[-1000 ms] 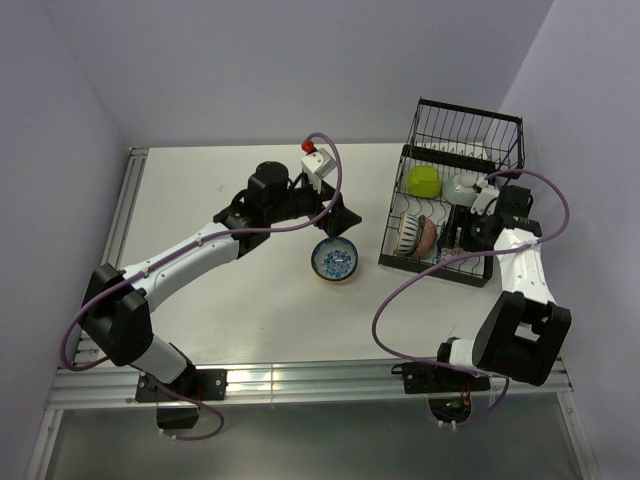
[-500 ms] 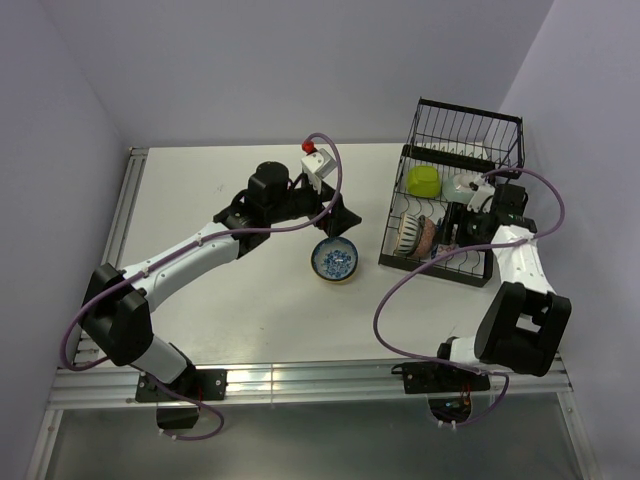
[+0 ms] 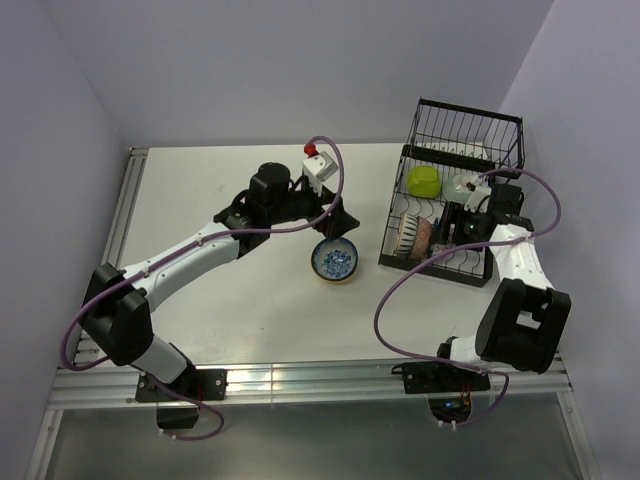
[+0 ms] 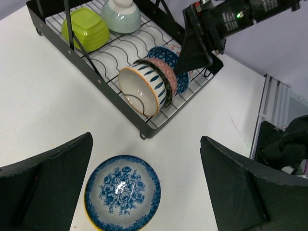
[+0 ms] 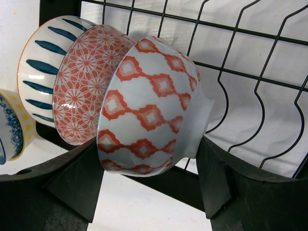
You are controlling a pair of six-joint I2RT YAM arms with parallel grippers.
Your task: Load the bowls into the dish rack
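I will tilt the fingers of my left gripper toward the table and lower them astride the blue-and-white floral bowl's far rim [image 3: 332,239] [image 4: 98,166], because that bowl sits open side up.
The black wire dish rack [image 3: 461,131] stands at the right; it also shows in the left wrist view [image 4: 159,126]. In its slots stand a blue-striped bowl [image 5: 36,62], a red floral bowl [image 5: 79,84] and a red-diamond bowl [image 5: 144,96]. My right gripper [image 5: 148,144] is shut on the red-diamond bowl, rim to foot, tilted against the red floral bowl. A blue-and-white floral bowl [image 4: 121,198] sits on the table left of the rack [image 3: 335,262]. My left gripper [image 4: 146,139] is open and empty just above it [image 3: 337,222].
A lime-green bowl [image 3: 423,180] and a pale teal bowl [image 3: 462,185] lie upside down at the rack's far end, before its tall basket section. The right arm [image 4: 226,21] reaches over the rack's near end. The walls stand close behind and to the right.
My right gripper has shifted left along the rack toward the standing bowls. The left arm and the blue-and-white bowl have not moved.
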